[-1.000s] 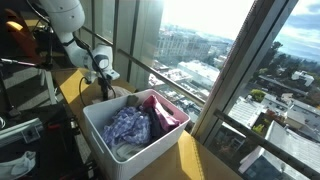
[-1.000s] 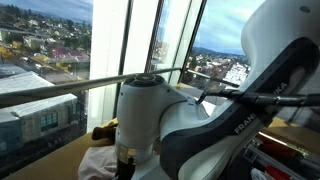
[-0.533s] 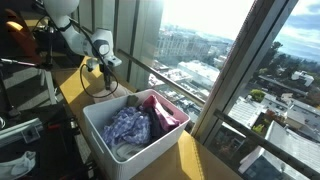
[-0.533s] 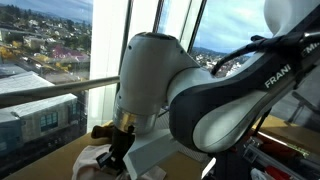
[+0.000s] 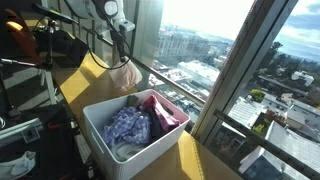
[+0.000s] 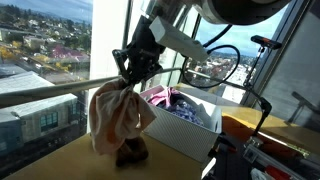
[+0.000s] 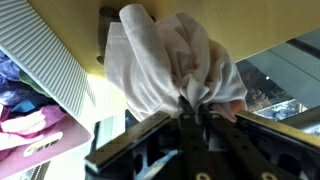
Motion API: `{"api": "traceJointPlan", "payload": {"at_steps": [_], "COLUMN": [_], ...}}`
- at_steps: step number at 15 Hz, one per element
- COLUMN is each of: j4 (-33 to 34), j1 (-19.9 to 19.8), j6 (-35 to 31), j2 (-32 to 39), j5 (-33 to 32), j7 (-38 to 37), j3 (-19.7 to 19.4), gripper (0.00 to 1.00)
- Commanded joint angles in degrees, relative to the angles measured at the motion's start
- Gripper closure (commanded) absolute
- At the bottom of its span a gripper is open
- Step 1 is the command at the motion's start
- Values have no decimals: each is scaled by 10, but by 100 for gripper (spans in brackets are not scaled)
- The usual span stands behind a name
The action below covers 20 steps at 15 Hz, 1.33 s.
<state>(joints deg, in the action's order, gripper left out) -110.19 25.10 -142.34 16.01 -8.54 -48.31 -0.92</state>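
My gripper holds the pale cream cloth, and other clothes already lie where it should go. It should next carry the cloth over the white bin, then down toward the purple clothes [image 5: 127, 128] [image 7: 14, 92].
My gripper [image 6: 128, 82] is shut on a bunched pale cream cloth [image 6: 115, 117] and holds it hanging in the air above the wooden table. In an exterior view the gripper [image 5: 124, 58] and the cloth [image 5: 126, 74] hang beyond the far end of a white bin [image 5: 97, 134] full of clothes. In the wrist view the cloth [image 7: 170, 55] fills the middle, pinched between my fingers [image 7: 186, 124], with the gripper [image 7: 196, 112] coming in from below. A dark brown item [image 6: 130, 154] lies on the table right under the cloth.
The white bin [image 6: 196, 139] holds purple, pink, dark and white clothes [image 5: 145, 120] and shows ribbed at the left of the wrist view [image 7: 45, 60]. Tall windows and a rail [image 6: 45, 93] close the table's far side. Cables and equipment [image 5: 25, 60] stand beside the arm.
The arm has risen from low over the table and lifted the cream cloth clear of it. The cloth now hangs free near the window.
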Motion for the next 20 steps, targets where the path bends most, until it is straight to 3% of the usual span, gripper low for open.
{"api": "traceJointPlan", "payload": {"at_steps": [1, 8, 12, 20], "j4": [-11, -15, -97, -192], "j1": [-59, -197, -228, -239], "j6": [30, 52, 46, 13], "j2": [-87, -139, -164, -75], "j5": [-6, 7, -11, -24], "j7": [18, 74, 58, 41], "j3": [11, -11, -9, -20], "gripper": [98, 98, 98, 98]}}
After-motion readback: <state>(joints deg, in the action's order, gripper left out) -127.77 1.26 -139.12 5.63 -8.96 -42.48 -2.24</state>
